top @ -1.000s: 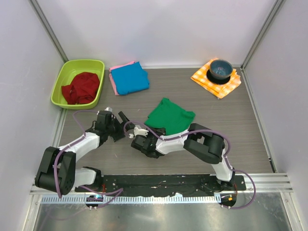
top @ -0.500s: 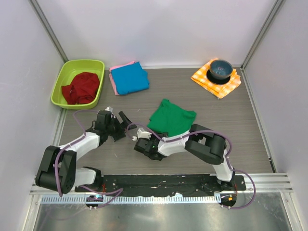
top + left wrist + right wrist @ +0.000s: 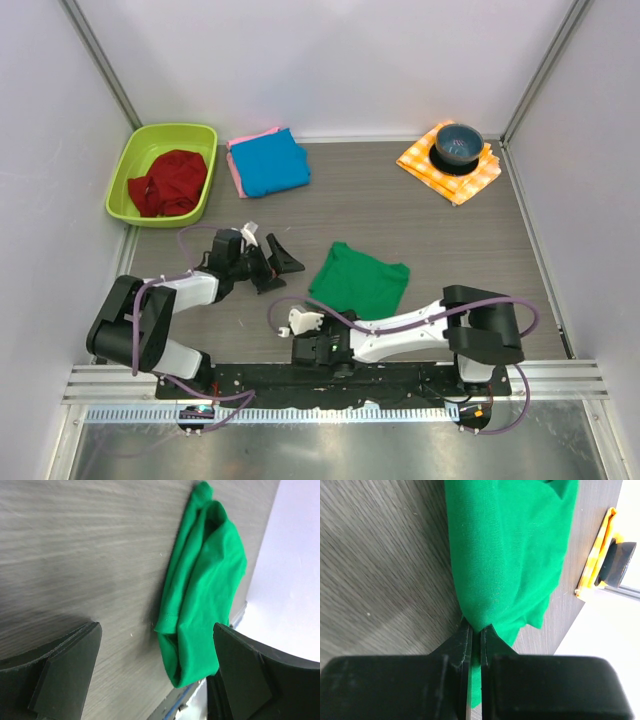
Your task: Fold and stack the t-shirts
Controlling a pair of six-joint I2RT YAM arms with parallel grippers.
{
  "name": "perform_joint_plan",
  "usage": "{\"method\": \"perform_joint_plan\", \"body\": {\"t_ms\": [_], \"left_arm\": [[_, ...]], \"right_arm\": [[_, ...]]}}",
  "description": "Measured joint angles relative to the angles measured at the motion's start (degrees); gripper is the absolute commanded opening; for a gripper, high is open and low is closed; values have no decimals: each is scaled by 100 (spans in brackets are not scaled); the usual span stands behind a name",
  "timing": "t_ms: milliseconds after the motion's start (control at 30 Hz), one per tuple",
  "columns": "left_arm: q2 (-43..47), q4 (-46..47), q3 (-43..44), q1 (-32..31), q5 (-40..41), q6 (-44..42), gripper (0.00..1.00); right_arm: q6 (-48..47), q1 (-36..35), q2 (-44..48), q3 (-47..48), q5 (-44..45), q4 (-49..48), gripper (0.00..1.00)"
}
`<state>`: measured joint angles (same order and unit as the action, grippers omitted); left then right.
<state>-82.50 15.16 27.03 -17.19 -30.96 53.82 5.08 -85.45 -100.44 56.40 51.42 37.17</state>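
Note:
My left gripper moves across and slightly back onto the green t-shirt's facing edge [image 3: 321, 278] [image 3: 173, 602] next, since that edge lies to its right in the top view.
The bright green t-shirt [image 3: 360, 280] lies loosely folded on the table in front of the arms. My right gripper [image 3: 333, 322] sits low at the shirt's near edge. In the right wrist view it [image 3: 476, 630] is shut on a pinch of the green t-shirt [image 3: 510, 555]. Left of the shirt, my left gripper [image 3: 284, 270] stands open with nothing in it. The left wrist view has the green t-shirt [image 3: 205, 580] beyond the gap of that gripper [image 3: 157, 670]. The folded blue t-shirt [image 3: 268, 163] rests on the pink one [image 3: 234, 172] at the back left.
A lime-green basin [image 3: 205, 140] with a red cloth [image 3: 168, 182] stands at the back left corner. An orange-and-white checked cloth [image 3: 478, 178] with a dark bowl [image 3: 459, 142] on it lies at the back right. Walls close in the table on three sides.
My right gripper shut on the green t-shirt's edge and the arm drew back toward the near edge, dragging the shirt nearer. The left gripper swung right toward the shirt, still open.

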Motion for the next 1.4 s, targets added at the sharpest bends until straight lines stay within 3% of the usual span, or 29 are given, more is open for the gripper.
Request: {"method": "perform_joint_plan", "body": {"t_ms": [367,600,900,1400], "left_arm": [[-581,1357,-422,-570,-1202,612,100],[-1814,3528,-588,-684,-2076,1613,100],[-3204,6039,-219,-892,-2400,2691,100],[-3733,6843,83,-1449,-2350,3176,100]], "right_arm": [[420,-63,551,166,37,885,1],[511,-81,557,166,37,1040,1],[544,-144,557,181,63,1119,1],[428,-151,704,190,348,1047,1]]}}
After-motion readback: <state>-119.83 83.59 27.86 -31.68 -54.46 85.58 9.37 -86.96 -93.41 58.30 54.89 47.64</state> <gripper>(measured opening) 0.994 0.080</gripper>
